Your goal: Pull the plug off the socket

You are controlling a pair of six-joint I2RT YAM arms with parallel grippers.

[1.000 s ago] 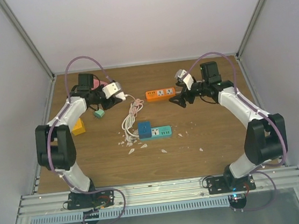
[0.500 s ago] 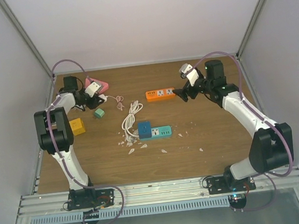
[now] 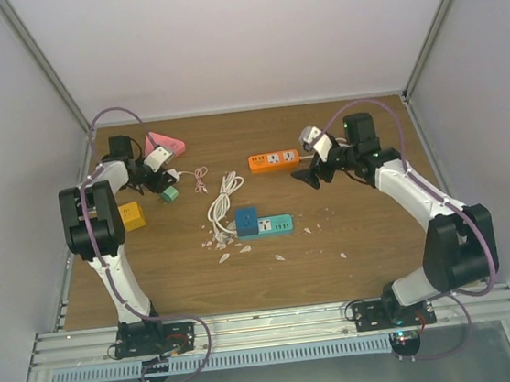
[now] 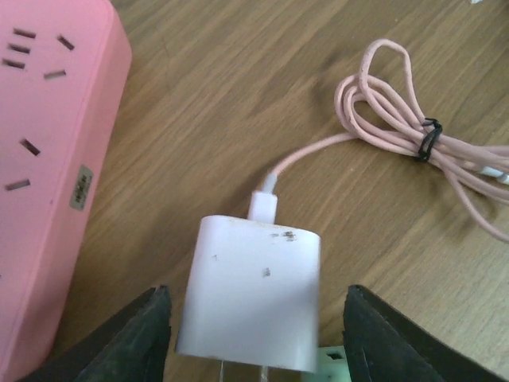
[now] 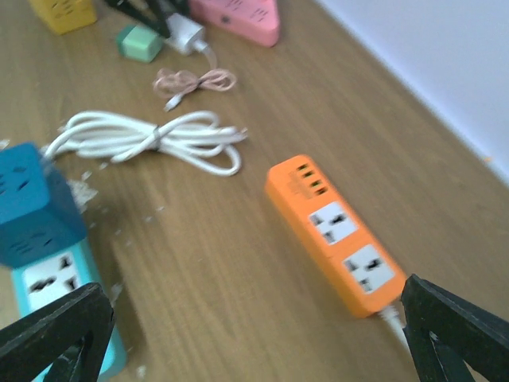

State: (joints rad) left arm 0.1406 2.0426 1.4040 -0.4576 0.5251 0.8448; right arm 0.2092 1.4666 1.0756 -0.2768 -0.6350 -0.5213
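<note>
I will move my right gripper back and down onto the teal strip's loose end (image 3: 282,225) (image 5: 117,348) next, to the left in the top view, because the blue cube adapter covers the strip's other end.
The white plug (image 4: 250,294) lies on the wood beside the pink socket (image 4: 48,159), its prongs bare and out of the socket. Its pink cable (image 4: 413,143) is coiled beyond it. My left gripper (image 4: 256,328) is open, one finger on each side of the plug with a gap on both sides. In the top view the left gripper (image 3: 159,178) sits just in front of the pink socket (image 3: 165,146). My right gripper (image 3: 309,176) is open and empty, near the orange power strip (image 3: 274,159); the strip also shows in the right wrist view (image 5: 338,231).
A green cube (image 3: 170,193) lies right by the left fingers. A yellow cube (image 3: 131,214) lies at the left. A blue cube adapter (image 3: 246,221) sits on a teal strip (image 3: 277,226) mid-table, with a white coiled cable (image 3: 224,199) and white scraps around it.
My left gripper carried the white plug left, away from mid-table to beside the pink socket, lowered it and opened. My right gripper swung slightly back toward me from the orange strip.
</note>
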